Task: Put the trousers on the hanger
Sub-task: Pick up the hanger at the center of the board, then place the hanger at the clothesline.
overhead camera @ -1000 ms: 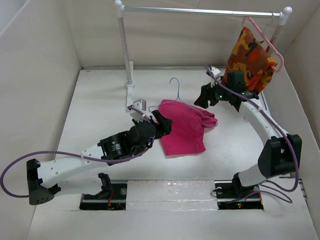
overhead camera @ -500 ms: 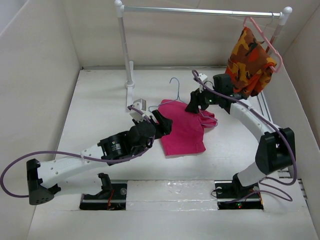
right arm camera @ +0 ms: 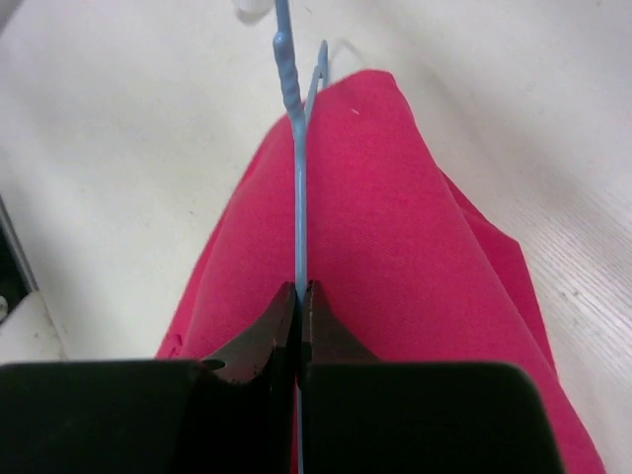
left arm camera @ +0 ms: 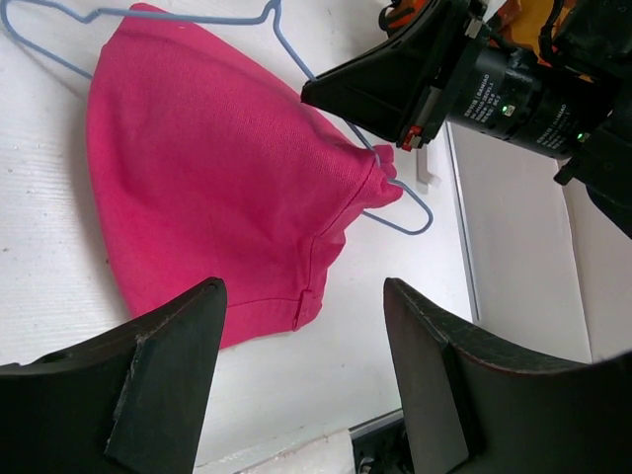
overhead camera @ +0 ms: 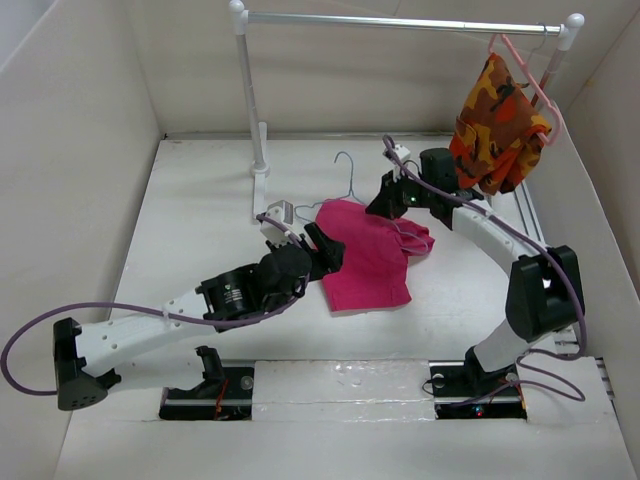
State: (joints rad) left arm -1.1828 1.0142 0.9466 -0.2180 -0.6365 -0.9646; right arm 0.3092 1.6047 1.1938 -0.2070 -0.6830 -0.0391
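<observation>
My right gripper raises the hanger's hook outward onto the bare bar (overhead camera: 498,24) beside the salmon-pink hanger next and releases, as that bar lies above and outward of it.
The magenta-pink trousers (overhead camera: 365,255) lie folded on the table, draped over the thin pale blue hanger (overhead camera: 350,168), whose hook sticks out at the far side. My right gripper (overhead camera: 378,208) sits at the middle of the trousers' far edge. In the right wrist view it (right arm camera: 299,288) is shut on the hanger wire (right arm camera: 299,197), with the trousers (right arm camera: 395,247) beneath. My left gripper (overhead camera: 325,250) hovers open at the trousers' left edge. In the left wrist view its fingers (left arm camera: 301,286) stand wide apart over the trousers (left arm camera: 217,188), holding nothing; the hanger wire (left arm camera: 410,219) loops out past the cloth.
A white clothes rail (overhead camera: 400,22) spans the back, its post (overhead camera: 250,110) standing left of the hanger hook. An orange, red and yellow patterned garment (overhead camera: 500,125) hangs on a salmon-pink hanger (overhead camera: 540,95) at the rail's right end. Pale walls enclose the table.
My right gripper moved left from beside the patterned garment down to the trousers and shut on the hanger wire. The left arm stayed put.
</observation>
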